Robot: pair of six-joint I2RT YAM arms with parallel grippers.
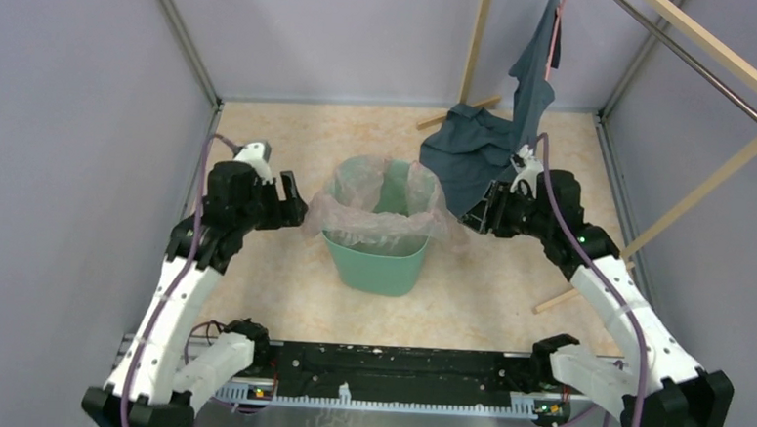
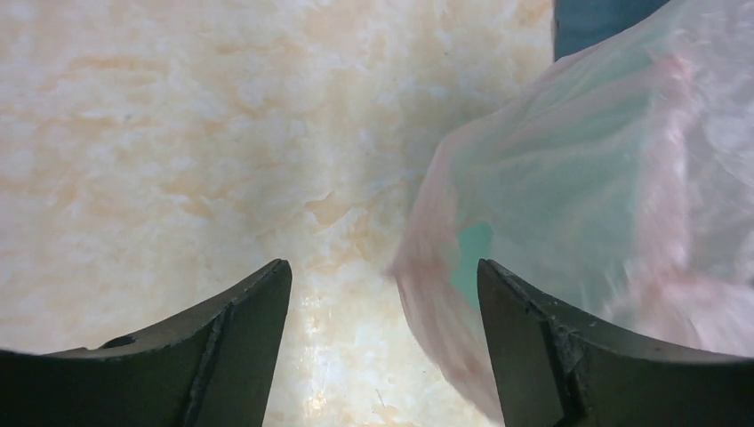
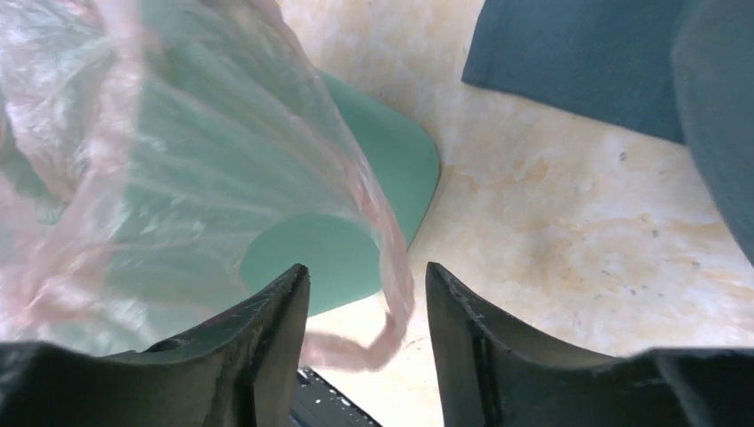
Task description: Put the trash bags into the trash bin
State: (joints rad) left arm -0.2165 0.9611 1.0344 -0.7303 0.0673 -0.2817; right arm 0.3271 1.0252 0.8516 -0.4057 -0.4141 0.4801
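I need to move my left gripper back and down, tilt its fingers toward the bin (image 1: 380,263) and close there, because the bag's bunched corner (image 1: 311,226) hangs loose outside the bin's rim.
The mint-green trash bin (image 1: 380,263) stands upright mid-table. The pale-pink translucent trash bag (image 1: 370,213) lines it, its mouth spread over the rim and hanging outside on both sides. My left gripper (image 1: 298,211) is at the bin's left rim, open (image 2: 384,285); the bag (image 2: 605,178) edge hangs between the jaws near the right finger (image 2: 533,347), unclamped. My right gripper (image 1: 474,219) is at the right rim, open (image 3: 366,277); a rolled strand of the bag (image 3: 391,311) hangs loose between its jaws, with the bin wall (image 3: 396,160) beyond.
A dark blue-grey cloth garment (image 1: 476,145) hangs from a wooden rack (image 1: 709,182) at the back right and pools on the table just behind my right gripper; it shows in the right wrist view (image 3: 587,53). Grey walls enclose the table. A black rail (image 1: 396,366) runs along the near edge.
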